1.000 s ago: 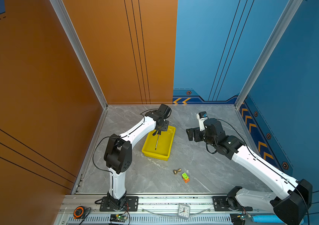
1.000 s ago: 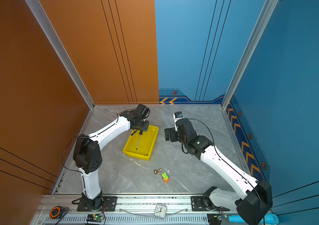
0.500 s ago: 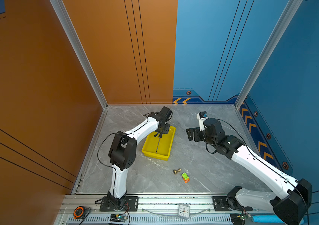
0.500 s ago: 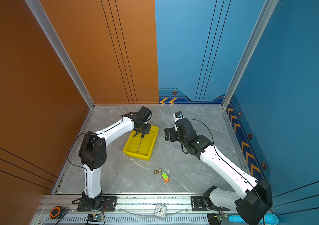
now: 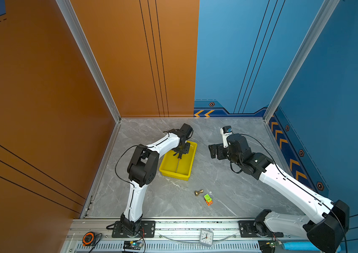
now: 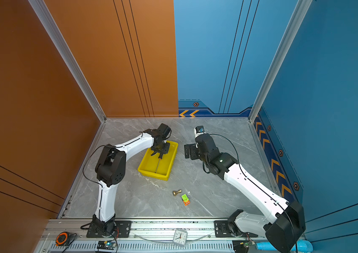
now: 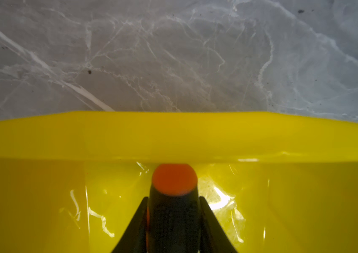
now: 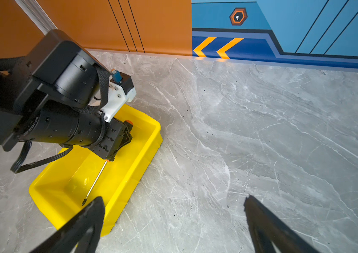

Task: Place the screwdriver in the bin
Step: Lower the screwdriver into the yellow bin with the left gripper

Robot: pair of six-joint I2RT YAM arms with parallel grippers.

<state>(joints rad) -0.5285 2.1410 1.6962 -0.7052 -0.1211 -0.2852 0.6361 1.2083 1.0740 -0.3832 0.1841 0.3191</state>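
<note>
My left gripper should next go down slightly onto the bin's bottom point(image 5: 186, 156) point(image 7: 221, 191) beside the bin's far side and let go of the screwdriver's handle. The whole screwdriver already fits between the bin's sides.
The bin point(image 5: 167, 163) is a shallow yellow tray on the grey floor, left of middle in both top views point(image 6: 149, 172). My left gripper point(image 5: 180, 153) is down in its far end, shut on the black handle of the screwdriver point(image 5: 177, 164). The thin silver shaft point(image 6: 158, 163) runs along the inside of the bin toward its near wall. In the left wrist view my left gripper point(image 7: 173, 198) clamps the handle point(image 7: 173, 219), whose orange end faces the bin wall point(image 7: 173, 135). My right gripper point(image 8: 173, 198) stands open and empty over bare floor right of the bin point(image 8: 143, 151), with the shaft point(image 8: 96, 181) in sight.
A small brass knob point(image 5: 198, 192) and a green and orange block point(image 5: 207, 199) lie on the floor in front of the bin. A clock point(image 5: 206, 237) and a tape measure point(image 5: 88, 238) sit on the front rail. Orange and blue walls close in the floor.
My left gripper has gone lower into the bin's far end with the screwdriver, and its arm has folded up at the elbow. The right arm has not moved.
</note>
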